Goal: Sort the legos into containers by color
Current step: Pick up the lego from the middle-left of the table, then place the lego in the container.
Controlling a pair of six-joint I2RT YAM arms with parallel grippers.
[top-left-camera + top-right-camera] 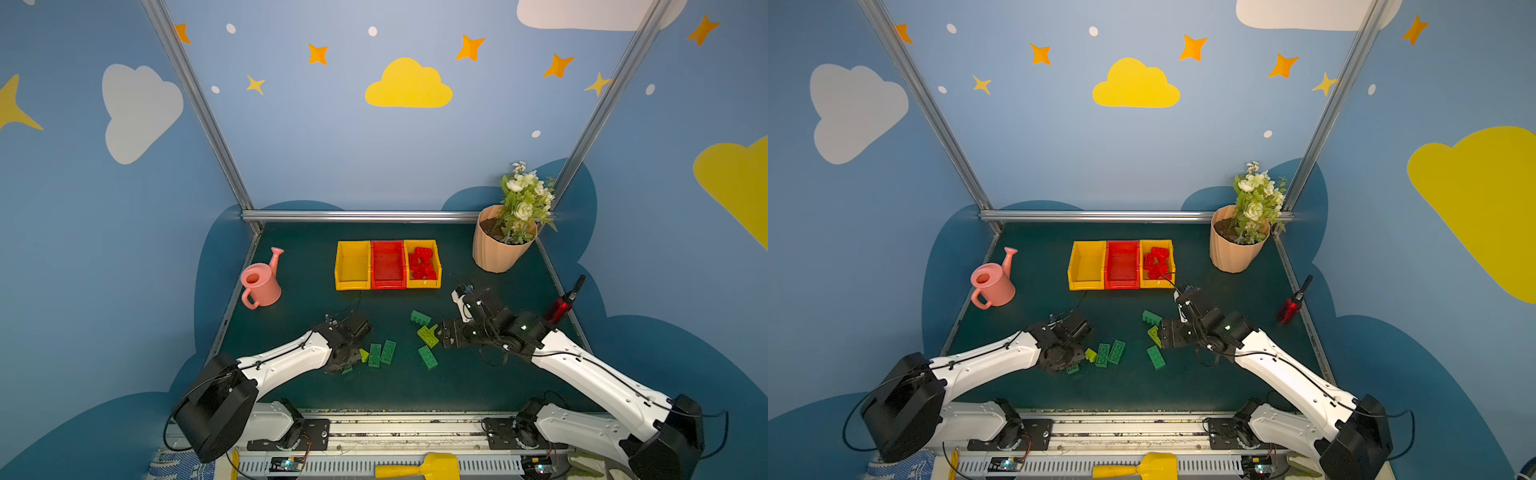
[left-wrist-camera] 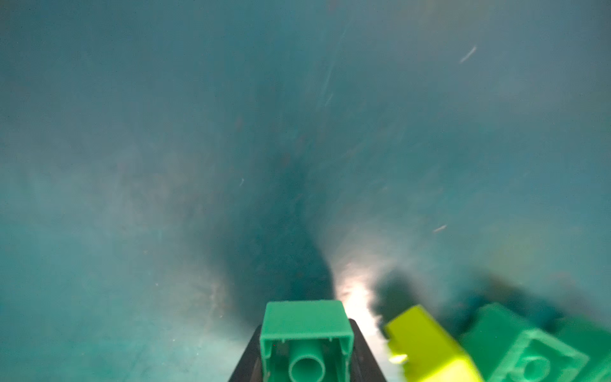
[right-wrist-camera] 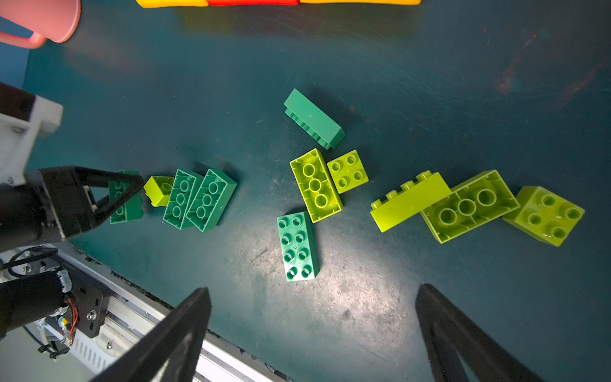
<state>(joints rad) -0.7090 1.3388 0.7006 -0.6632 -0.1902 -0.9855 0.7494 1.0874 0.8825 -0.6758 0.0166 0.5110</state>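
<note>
I will next raise the dark green lego with my left gripper, carry it outward over the empty red container [image 1: 389, 264] and release it, since that open bin stands outward of the gripper.
My left gripper [image 2: 305, 355] is shut on a dark green lego [image 2: 305, 325] low over the mat, hollow underside facing the camera. The right wrist view shows that gripper [image 3: 130, 191] beside a small lime lego [image 3: 158, 190] and two dark green legos [image 3: 198, 200]. My right gripper [image 3: 314, 289] is open with nothing between its fingers, above a dark green lego [image 3: 297, 246] and several lime legos [image 3: 469, 206]. In both top views three containers stand in a row: an empty yellow one [image 1: 352, 286], an empty red one [image 1: 388, 285] and a yellow one [image 1: 423, 284] holding red legos [image 1: 422, 264].
A pink watering can [image 1: 262, 282] stands at the left of the mat. A peach flower pot [image 1: 498, 253] fills the back right corner. A red-and-black tool [image 1: 563, 305] lies along the right edge. A metal rail [image 3: 109, 311] borders the mat's front.
</note>
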